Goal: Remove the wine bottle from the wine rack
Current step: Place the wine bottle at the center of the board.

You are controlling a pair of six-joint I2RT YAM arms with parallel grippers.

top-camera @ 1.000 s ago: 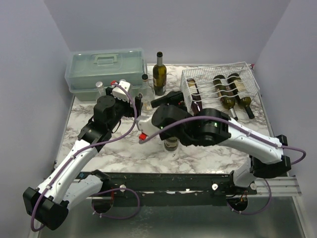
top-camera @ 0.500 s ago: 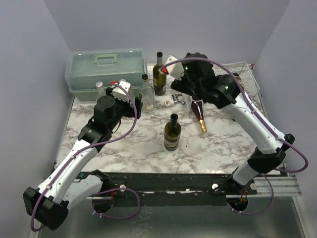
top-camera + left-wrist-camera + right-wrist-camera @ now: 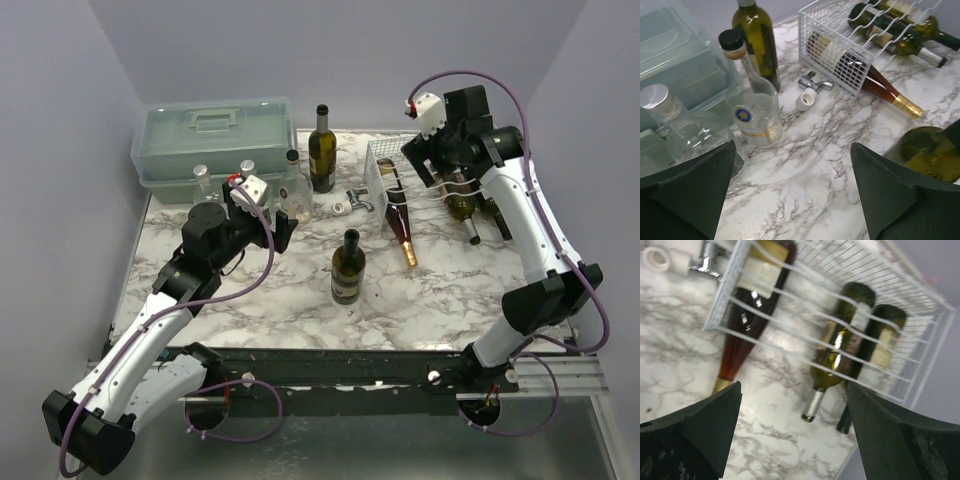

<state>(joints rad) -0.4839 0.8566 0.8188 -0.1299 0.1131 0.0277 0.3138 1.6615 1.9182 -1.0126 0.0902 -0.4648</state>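
My left gripper needs to swing across to the right in the top view and tilt level around the dark wine bottle's upright neck [image 3: 351, 244] [image 3: 953, 133], which stands there.
The white wire wine rack [image 3: 480, 140] stands at the back right and holds three lying bottles: a red-brown one with a gold neck [image 3: 398, 215] and two green ones [image 3: 460, 203]. My right gripper [image 3: 420, 163] hovers above the rack's left part, open and empty. In the right wrist view [image 3: 795, 435] the red-brown bottle [image 3: 742, 337] and a green bottle [image 3: 837, 352] lie under the rack's wavy wires [image 3: 805, 315]. My left gripper [image 3: 284, 231] is open and empty over the table's left middle [image 3: 795, 195]. The rack [image 3: 840, 57] is far to its right.
A dark wine bottle [image 3: 347, 266] stands upright mid-table. Another [image 3: 321, 148] stands at the back. Clear glass bottles [image 3: 294, 186] stand beside the pale green toolbox [image 3: 215, 135]. A white cap [image 3: 807, 97] and a metal fitting [image 3: 815, 82] lie left of the rack.
My right arm swung from over the table's middle down and back to above the rack. The upright bottle now stands uncovered. My left arm shifted slightly nearer.
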